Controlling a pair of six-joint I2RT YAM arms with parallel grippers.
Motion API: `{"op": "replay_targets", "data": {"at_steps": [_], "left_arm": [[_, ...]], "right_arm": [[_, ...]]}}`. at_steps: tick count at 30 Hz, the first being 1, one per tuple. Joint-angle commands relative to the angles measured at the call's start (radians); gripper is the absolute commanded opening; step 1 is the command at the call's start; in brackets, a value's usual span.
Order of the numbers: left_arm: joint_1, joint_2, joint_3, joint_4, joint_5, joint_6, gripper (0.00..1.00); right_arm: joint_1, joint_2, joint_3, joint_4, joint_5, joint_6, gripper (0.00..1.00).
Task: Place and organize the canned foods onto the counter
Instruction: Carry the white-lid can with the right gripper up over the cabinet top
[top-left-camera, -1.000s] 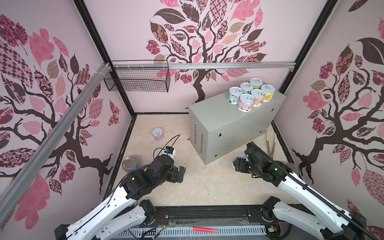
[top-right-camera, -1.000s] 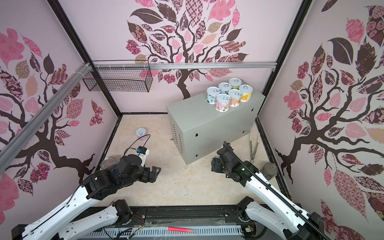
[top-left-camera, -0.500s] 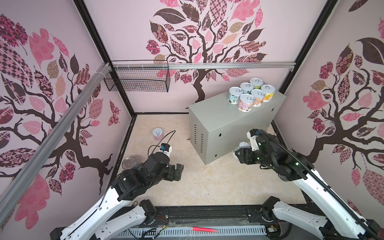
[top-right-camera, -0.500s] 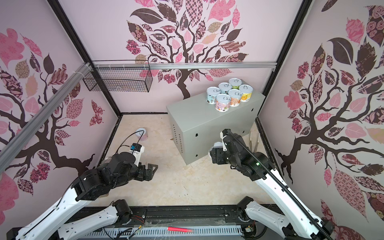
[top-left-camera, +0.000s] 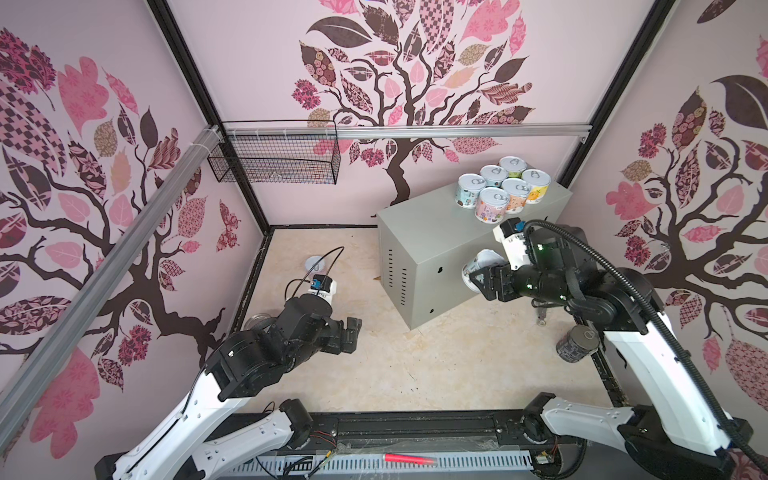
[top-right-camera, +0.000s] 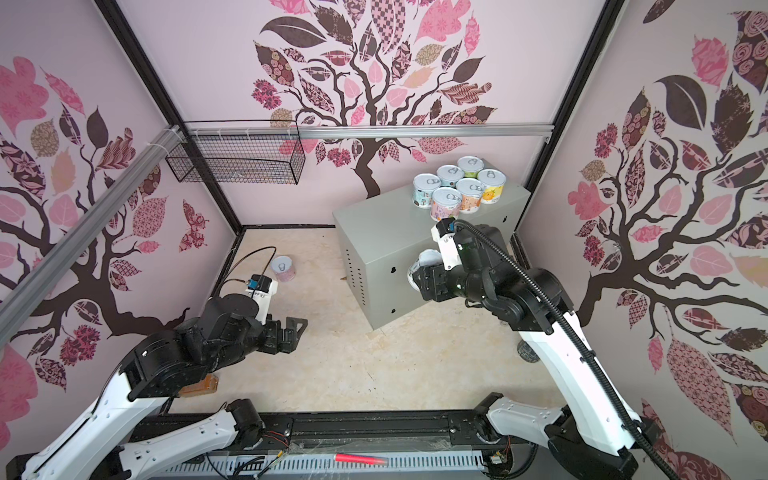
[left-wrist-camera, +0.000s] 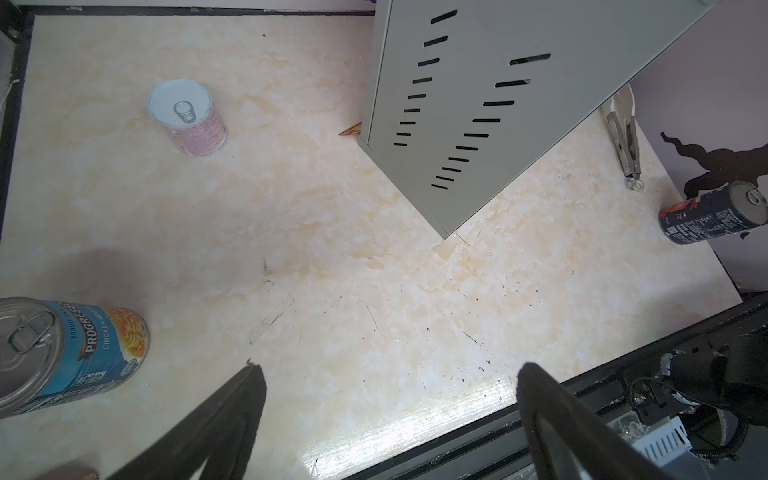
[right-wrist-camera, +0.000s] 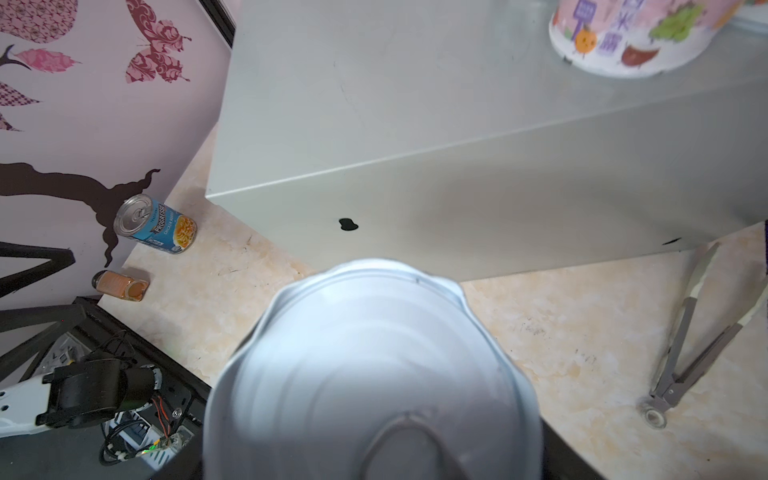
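The short can hangs by the counter's front side; my right gripper will next rise outward over the counter's bare top beside the pastel cans, lower it and release it.
My right gripper (top-left-camera: 482, 272) is shut on a short can with a pale pull-tab lid (right-wrist-camera: 374, 374), held in the air beside the front face of the grey counter (top-left-camera: 432, 245). Several pastel cans (top-left-camera: 492, 203) stand grouped at the counter's far right corner. On the floor a pink short can (left-wrist-camera: 189, 118) stands upright. A blue-labelled tall can (left-wrist-camera: 70, 353) stands by the left wall, and a dark tall can (top-left-camera: 577, 343) by the right wall. My left gripper (left-wrist-camera: 386, 370) hangs open over bare floor, holding nothing.
Metal tongs (right-wrist-camera: 698, 332) lie on the floor to the right of the counter. A small orange bottle (right-wrist-camera: 120, 284) lies near the front left corner. A black wire basket (top-left-camera: 274, 160) hangs on the back wall rail. Walls close in three sides.
My right gripper has risen with the can, from near the floor to up against the counter's front face. The left arm has lifted slightly, its gripper still open.
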Motion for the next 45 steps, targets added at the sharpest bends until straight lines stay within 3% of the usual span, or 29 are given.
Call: {"op": "replay_targets", "data": {"at_steps": [1, 10, 17, 36, 45], "left_arm": [[0.005, 0.008, 0.066, -0.029, -0.02, 0.028, 0.98], [0.005, 0.034, 0.101, -0.032, -0.016, 0.074, 0.98], [0.005, 0.054, 0.019, 0.007, -0.033, 0.085, 0.98], [0.019, 0.139, -0.201, 0.246, 0.039, 0.059, 0.98], [0.031, 0.152, -0.25, 0.287, 0.05, 0.071, 0.98]], "right_arm": [[0.001, 0.07, 0.159, -0.045, -0.007, -0.07, 0.51], [0.002, 0.236, 0.395, -0.058, 0.03, -0.097, 0.5], [0.003, 0.359, 0.537, -0.046, 0.088, -0.107, 0.51], [0.002, 0.564, 0.614, -0.003, 0.225, -0.144, 0.53], [0.003, 0.666, 0.7, -0.02, 0.292, -0.173, 0.62]]}}
